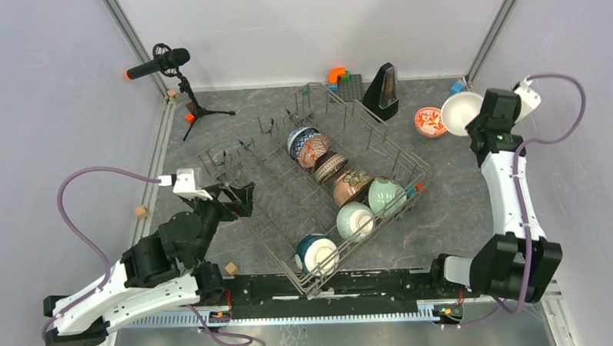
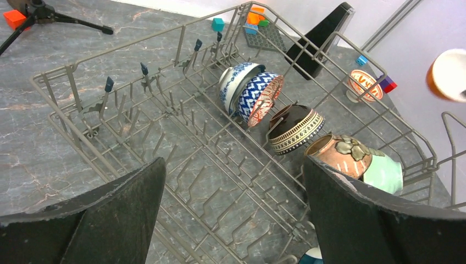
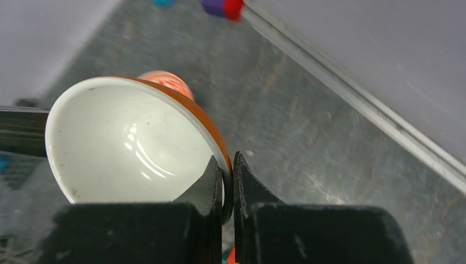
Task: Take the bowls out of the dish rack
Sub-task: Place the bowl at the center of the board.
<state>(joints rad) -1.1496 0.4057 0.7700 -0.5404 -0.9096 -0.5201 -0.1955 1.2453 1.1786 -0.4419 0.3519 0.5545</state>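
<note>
Next, my right gripper lowers to bare tabletop [image 3: 235, 100] beside the red-floral bowl and releases the orange bowl's rim, as that spot below leaves room for the orange bowl.
The grey wire dish rack [image 1: 270, 201] lies diagonally mid-table. Along its right side stand several bowls: blue-white [image 1: 301, 138], red-lattice [image 1: 315, 150], striped [image 1: 330, 167], tan floral [image 1: 352, 186], mint green [image 1: 386, 194], white [image 1: 356, 220] and teal [image 1: 317, 254]. My left gripper [image 1: 239, 198] hangs open over the rack's empty left half [image 2: 181, 47], nothing between its fingers [image 2: 233, 162]. My right gripper [image 3: 228, 176] is shut on the rim of an orange bowl with a white inside [image 3: 132, 143], held above the table at the far right [image 1: 461, 112], just beside a red-floral bowl [image 1: 429, 122].
A microphone on a tripod [image 1: 161, 64] stands at the far left. A black wedge-shaped object [image 1: 383, 89] and coloured blocks [image 1: 338, 76] sit behind the rack. Small wooden cubes [image 1: 142, 212] [image 1: 230, 267] lie near the left arm.
</note>
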